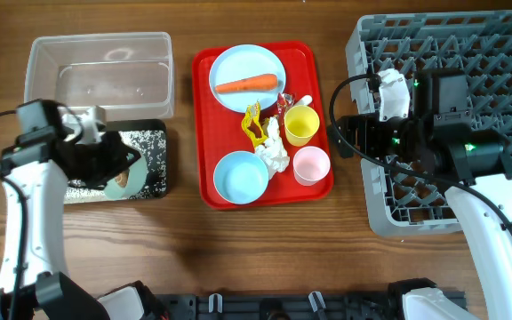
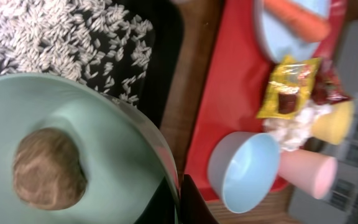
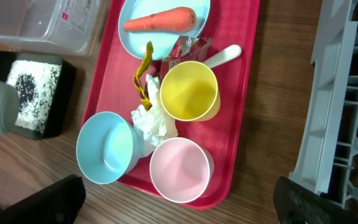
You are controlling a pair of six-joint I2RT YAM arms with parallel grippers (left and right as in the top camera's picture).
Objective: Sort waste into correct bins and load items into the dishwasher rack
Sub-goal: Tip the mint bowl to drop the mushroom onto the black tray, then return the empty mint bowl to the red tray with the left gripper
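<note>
Next, my left gripper tips out the lump [image 2: 48,169]. It then crosses to its right in the overhead view to the red tray's bare patch [image 2: 238,87], lowers and releases the bowl's rim.
My left gripper [image 2: 179,200] is shut on the rim of a light green bowl [image 2: 86,118] that holds a small brown mushroom [image 2: 48,169]. It holds the bowl over the black tray [image 1: 154,182], which has white rice grains [image 2: 55,31] in it. My right gripper [image 3: 179,205] is open and empty, by the red tray's right edge. The red tray [image 1: 204,133] carries a plate [image 1: 234,64] with the carrot [image 1: 247,84], a yellow cup [image 1: 301,124], a blue bowl [image 1: 241,176], tissue [image 1: 274,151], yellow wrapper [image 1: 254,124], red wrapper [image 3: 188,46] and white spoon [image 3: 225,56].
The clear tub [image 1: 96,71] stands behind the black tray at the far left. The grey dishwasher rack [image 1: 496,53] fills the right side, its edge close to my right gripper [image 1: 340,138]. Bare wood lies along the front of the table.
</note>
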